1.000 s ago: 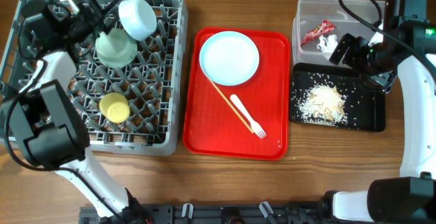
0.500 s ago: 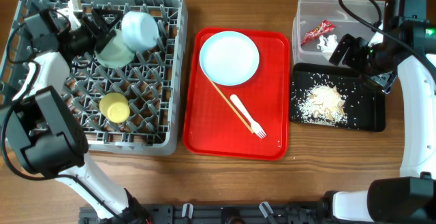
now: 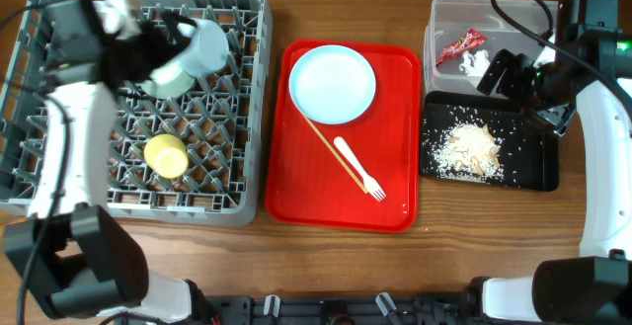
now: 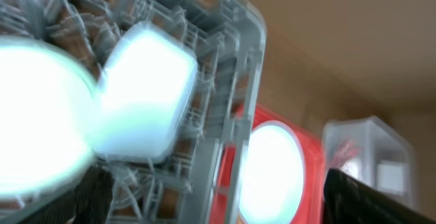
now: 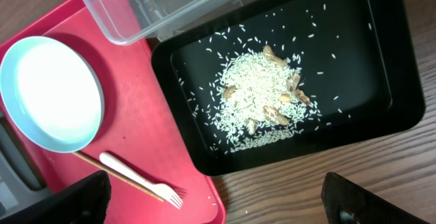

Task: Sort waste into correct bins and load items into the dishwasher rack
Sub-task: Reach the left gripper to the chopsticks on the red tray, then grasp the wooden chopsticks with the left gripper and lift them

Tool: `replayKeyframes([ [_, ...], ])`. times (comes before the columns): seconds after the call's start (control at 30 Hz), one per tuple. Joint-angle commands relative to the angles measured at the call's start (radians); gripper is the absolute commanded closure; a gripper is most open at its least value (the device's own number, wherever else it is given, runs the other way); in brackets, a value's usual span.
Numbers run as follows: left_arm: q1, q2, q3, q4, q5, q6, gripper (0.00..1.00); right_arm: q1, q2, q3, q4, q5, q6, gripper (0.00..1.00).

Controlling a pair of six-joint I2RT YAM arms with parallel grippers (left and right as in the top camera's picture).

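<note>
My left gripper should next move back from the rack (image 3: 247, 118) over the red tray, then go down to pinch the middle of the chopstick.
The grey dishwasher rack (image 3: 247, 118) fills the left. A pale blue bowl (image 3: 204, 44) lies tipped on its pegs at the back and shows blurred in the left wrist view (image 4: 143, 94). A small yellow-green bowl (image 3: 166, 154) sits upside down nearer the front. My left gripper (image 3: 166, 46) hovers open and empty beside the blue bowl (image 4: 225, 193). The pale blue plate (image 3: 332, 83), chopstick (image 3: 331, 152) and white fork (image 3: 358, 168) lie on the red tray. My right gripper (image 3: 501, 73) is open and empty above the bins (image 5: 218, 200).
The clear tub (image 3: 449, 14) holds the red wrapper (image 3: 461, 45) and white tissue (image 3: 476, 63). The black tray (image 3: 533, 157) holds rice scraps (image 3: 472, 150). A pale green bowl (image 3: 168, 74) rests in the rack next to the blue one. The red serving tray (image 3: 395, 202) sits mid-table.
My left arm has lifted higher over the rack's back, and the blue bowl has shifted a little toward the front and tipped on the pegs. The right arm has not moved.
</note>
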Motion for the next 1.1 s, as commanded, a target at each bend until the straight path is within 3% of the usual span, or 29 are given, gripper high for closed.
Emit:
replayKeyframes([
  [0.0,-0.169,-0.026,-0.006,-0.124,-0.243,0.029,0.0,-0.003,-0.009,0.0,0.0,0.018,-0.001,0.0],
  [0.07,-0.263,-0.025,-0.006,-0.202,-0.277,0.029,0.0,-0.003,-0.009,0.0,-0.001,0.018,-0.001,0.0],
  [0.17,-0.405,-0.025,-0.006,-0.273,-0.151,0.005,0.0,-0.003,-0.009,0.0,-0.001,0.018,-0.005,0.0],
  [0.23,-0.486,-0.022,-0.006,-0.293,-0.165,-0.026,0.16,-0.003,-0.009,0.0,-0.001,0.018,-0.014,0.0],
  [0.3,-0.56,-0.009,-0.007,-0.311,-0.299,-0.15,0.17,-0.003,-0.009,0.0,-0.001,0.018,-0.021,0.0],
  [0.37,-0.648,0.018,-0.014,-0.314,-0.475,-0.317,0.12,-0.003,-0.009,0.0,-0.001,0.018,-0.025,0.0],
  [0.53,-0.786,0.116,-0.022,-0.302,-0.578,-0.529,0.13,-0.003,-0.009,0.0,-0.002,0.018,-0.026,0.0],
  [0.8,-0.823,0.298,-0.022,-0.256,-0.607,-0.605,0.21,-0.003,-0.009,0.0,-0.006,0.018,-0.026,0.0],
  [1.07,-0.823,0.386,-0.022,-0.233,-0.621,-0.604,0.21,-0.003,-0.009,0.0,-0.01,0.018,-0.026,0.0],
])
